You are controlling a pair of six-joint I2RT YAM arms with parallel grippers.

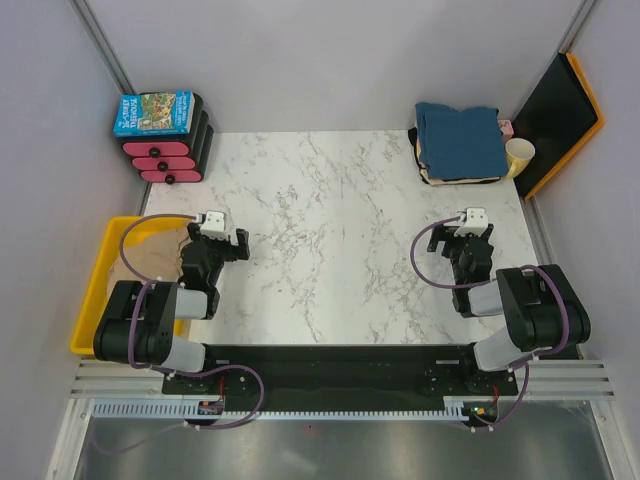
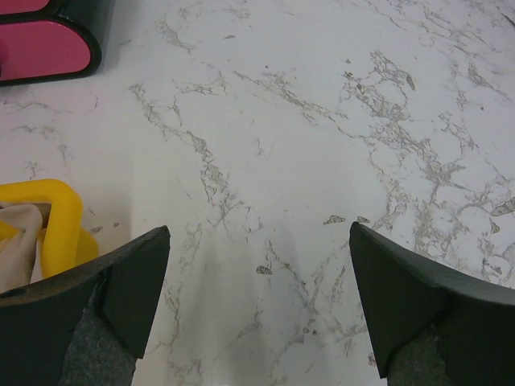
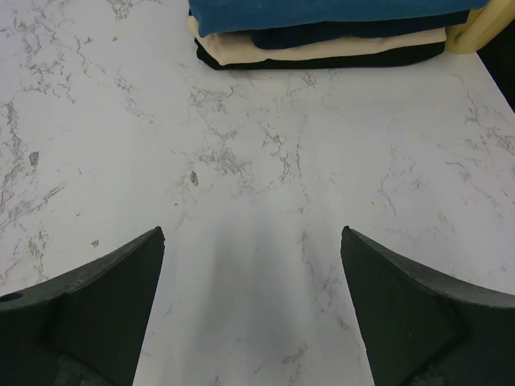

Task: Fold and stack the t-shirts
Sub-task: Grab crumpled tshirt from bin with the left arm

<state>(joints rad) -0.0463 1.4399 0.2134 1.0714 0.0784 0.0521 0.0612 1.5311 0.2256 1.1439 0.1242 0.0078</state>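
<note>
The tan-beige t-shirt (image 1: pixel 150 258) still lies crumpled in the yellow bin (image 1: pixel 92 290), so I should next move my left gripper to the left in the top view, then down onto the t-shirt.
A folded stack of t-shirts (image 1: pixel 458 142) lies at the table's back right, a teal-blue one on top. The right wrist view shows the teal-blue t-shirt (image 3: pixel 322 12) above dark and cream layers (image 3: pixel 322 50). A tan-beige t-shirt (image 1: pixel 150 258) lies crumpled in the yellow bin (image 1: pixel 92 290) at the left edge, and a bit of it (image 2: pixel 16 241) shows in the left wrist view. My left gripper (image 1: pixel 222 236) (image 2: pixel 259 233) hovers open over bare marble beside the bin. My right gripper (image 1: pixel 466 234) (image 3: pixel 253 233) is open over marble, short of the stack. Neither holds anything.
A blue picture-covered box (image 1: pixel 153 112) rests on black and pink drawers (image 1: pixel 165 152) at the back left. A pale yellow cup (image 1: pixel 519 157) stands right of the stack. A black and orange board (image 1: pixel 560 105) leans at the back right corner. Grey walls enclose the table.
</note>
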